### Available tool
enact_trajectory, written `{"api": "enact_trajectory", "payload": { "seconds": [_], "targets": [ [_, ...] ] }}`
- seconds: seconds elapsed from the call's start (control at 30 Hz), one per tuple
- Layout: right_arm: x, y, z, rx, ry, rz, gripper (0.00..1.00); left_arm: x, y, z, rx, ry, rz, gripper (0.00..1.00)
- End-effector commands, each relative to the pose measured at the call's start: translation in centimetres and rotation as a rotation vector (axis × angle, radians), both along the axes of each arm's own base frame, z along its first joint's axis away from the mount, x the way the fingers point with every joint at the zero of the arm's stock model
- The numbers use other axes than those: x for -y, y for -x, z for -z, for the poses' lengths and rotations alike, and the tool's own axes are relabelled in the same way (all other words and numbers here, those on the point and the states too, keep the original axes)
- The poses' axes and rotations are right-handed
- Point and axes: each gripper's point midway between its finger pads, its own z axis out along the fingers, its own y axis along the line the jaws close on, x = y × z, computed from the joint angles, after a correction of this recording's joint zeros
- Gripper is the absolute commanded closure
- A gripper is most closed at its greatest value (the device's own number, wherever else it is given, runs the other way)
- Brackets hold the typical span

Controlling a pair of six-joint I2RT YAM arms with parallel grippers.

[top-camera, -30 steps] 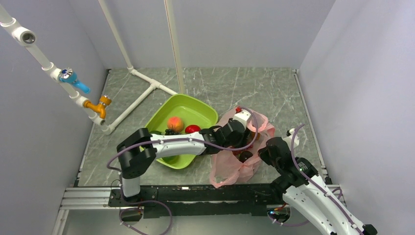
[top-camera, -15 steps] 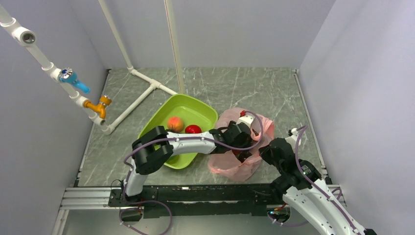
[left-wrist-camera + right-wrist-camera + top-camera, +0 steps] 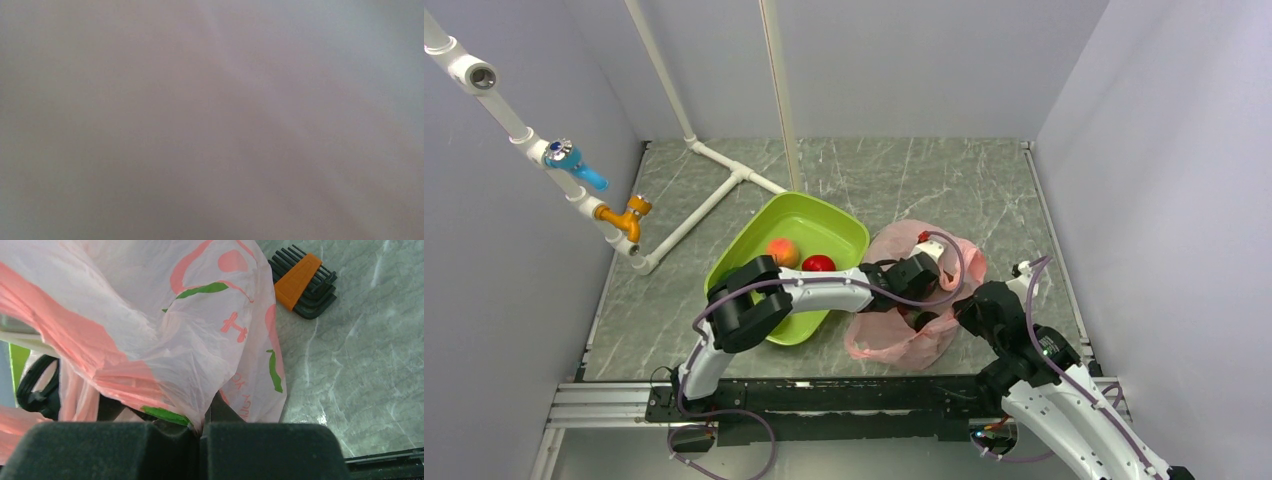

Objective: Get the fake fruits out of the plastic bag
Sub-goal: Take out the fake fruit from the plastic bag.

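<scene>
I next need to raise my left gripper from the bag and move it left in the top view, over the green tray (image 3: 839, 228) by the peach, to release, as fruits already sit there.
The pink plastic bag (image 3: 879, 338) lies crumpled right of the green tray (image 3: 839, 228). My left gripper (image 3: 921, 314) is sunk into the bag's mouth, its fingers mostly hidden by film and wrist. The left wrist view is only a blurred pinkish-grey sheet. My right gripper (image 3: 201, 427) is shut on a fold of the bag (image 3: 165, 330) at its near right edge (image 3: 965, 306). Several fake fruits sit in the tray, some hidden by my left arm, among them an orange peach (image 3: 779, 250) and a red apple (image 3: 818, 263). I cannot make out any fruit inside the bag.
A set of black hex keys in an orange holder (image 3: 301, 280) lies on the marble top just beyond the bag. White pipes (image 3: 714, 190) cross the back left, with a blue and orange tap (image 3: 589, 185) on the left wall. Grey walls close in three sides.
My left arm has pushed further right and deeper into the bag, its elbow swinging over the tray's near end. The bag has sagged lower. The right gripper has kept its hold.
</scene>
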Motion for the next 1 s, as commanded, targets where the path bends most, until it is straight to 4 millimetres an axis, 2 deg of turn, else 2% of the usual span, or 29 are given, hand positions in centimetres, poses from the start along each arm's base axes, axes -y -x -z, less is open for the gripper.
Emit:
{"api": "enact_trajectory", "payload": {
  "seconds": [0.0, 0.1, 0.2, 0.6, 0.73, 0.87, 0.97],
  "targets": [
    [-0.4, -0.6, -0.8, 0.030, -0.009, -0.012, 1.00, 0.3, -0.6, -7.0, 0.056, 0.075, 0.024, 0.96],
    [-0.4, -0.6, -0.7, 0.035, -0.006, -0.015, 1.00, 0.1, 0.0, -10.2, 0.063, 0.126, 0.044, 0.98],
    [-0.4, -0.8, -0.8, 0.042, 0.004, -0.020, 1.00, -0.4, 1.0, -12.7, 0.057, 0.180, 0.077, 0.99],
    [-0.5, -1.7, -0.9, 0.057, 0.060, -0.045, 1.00, -2.6, 5.5, -18.1, -0.006, 0.332, 0.206, 1.00],
    [-0.4, -1.9, -1.2, 0.070, 0.072, -0.043, 1.00, -3.2, 7.5, -20.7, -0.014, 0.408, 0.289, 1.00],
    [-0.1, -2.2, -1.7, 0.082, 0.089, -0.038, 1.00, -5.2, 8.9, -23.1, 0.002, 0.448, 0.330, 1.00],
    [-0.1, -2.5, -2.0, 0.091, 0.102, -0.036, 1.00, -7.3, 9.2, -24.5, 0.052, 0.462, 0.321, 1.00]
  ]
}}
